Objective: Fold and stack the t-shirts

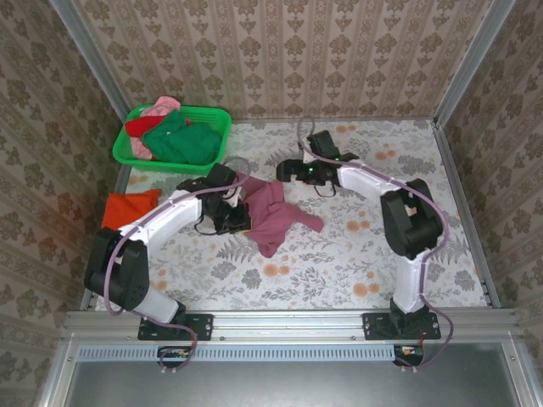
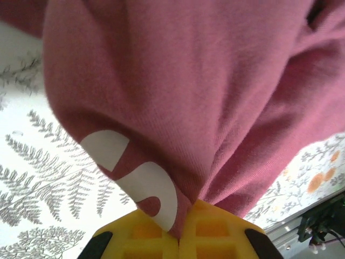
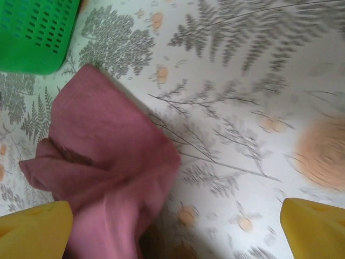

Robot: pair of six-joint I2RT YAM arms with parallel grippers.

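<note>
The cloth is crumpled, so my left gripper will next pull the pinched fold outward to the shirt's far end point(image 1: 260, 186) and let go of it there.
A maroon t-shirt point(image 1: 273, 214) with a pale print lies crumpled at the table's middle. My left gripper point(image 1: 238, 211) is shut on a bunched fold of it; in the left wrist view the yellow fingers point(image 2: 215, 229) pinch the maroon cloth point(image 2: 183, 97) beside the white print point(image 2: 153, 186). My right gripper point(image 1: 287, 170) hovers open just behind the shirt. Its yellow fingertips point(image 3: 35, 229) stand wide apart over the shirt's edge point(image 3: 102, 162), with nothing between them. An orange-red shirt point(image 1: 129, 208) lies folded at the left edge.
A green plastic basket point(image 1: 216, 127) at the back left holds green point(image 1: 182, 142), red point(image 1: 140, 125) and pink point(image 1: 165, 104) shirts; its corner point(image 3: 32, 32) shows in the right wrist view. Patterned walls enclose the floral table point(image 1: 382, 237), with open cloth-free room on the right half.
</note>
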